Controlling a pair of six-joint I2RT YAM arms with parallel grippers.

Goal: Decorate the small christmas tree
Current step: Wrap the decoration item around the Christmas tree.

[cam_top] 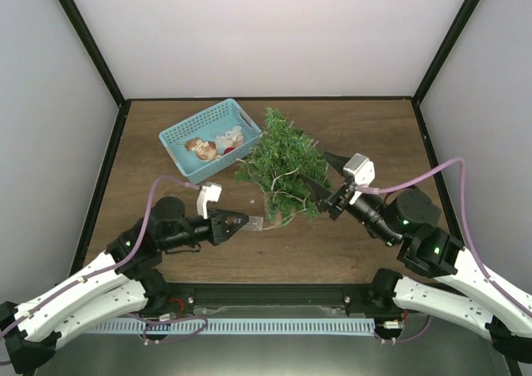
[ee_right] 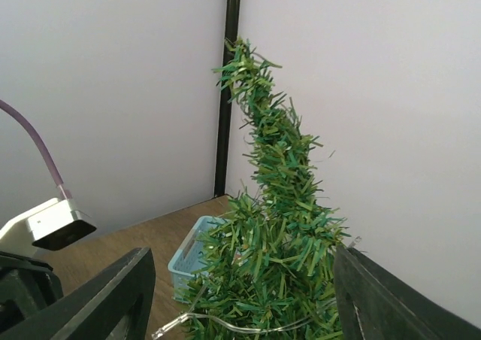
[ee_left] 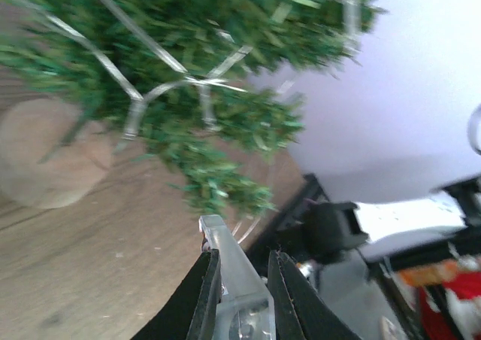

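Observation:
The clear plastic piece in my left gripper goes outward next and is released where bare tabletop lies open between the basket and the tree (cam_top: 281, 161).
The small christmas tree (cam_top: 281, 161) stands mid-table, bushy and green, with a clear light wire (cam_top: 283, 176) strung across its branches. My left gripper (cam_top: 238, 224) is in front of the tree's base, shut on a clear plastic piece (ee_left: 228, 261) at the wire's end. In the left wrist view the tree (ee_left: 195, 62) fills the top and its round wooden base (ee_left: 45, 156) shows blurred. My right gripper (cam_top: 316, 168) is open at the tree's right side. In the right wrist view the tree (ee_right: 274, 242) rises between the two wide-apart fingers (ee_right: 113, 295), and the wire (ee_right: 240, 326) crosses low.
A light-blue plastic basket (cam_top: 179, 135) holding several small ornaments (cam_top: 202, 149) sits just left of the tree, also seen behind it as the basket (ee_right: 188, 253) in the right wrist view. White walls and black frame posts enclose the wooden table (cam_top: 366, 135).

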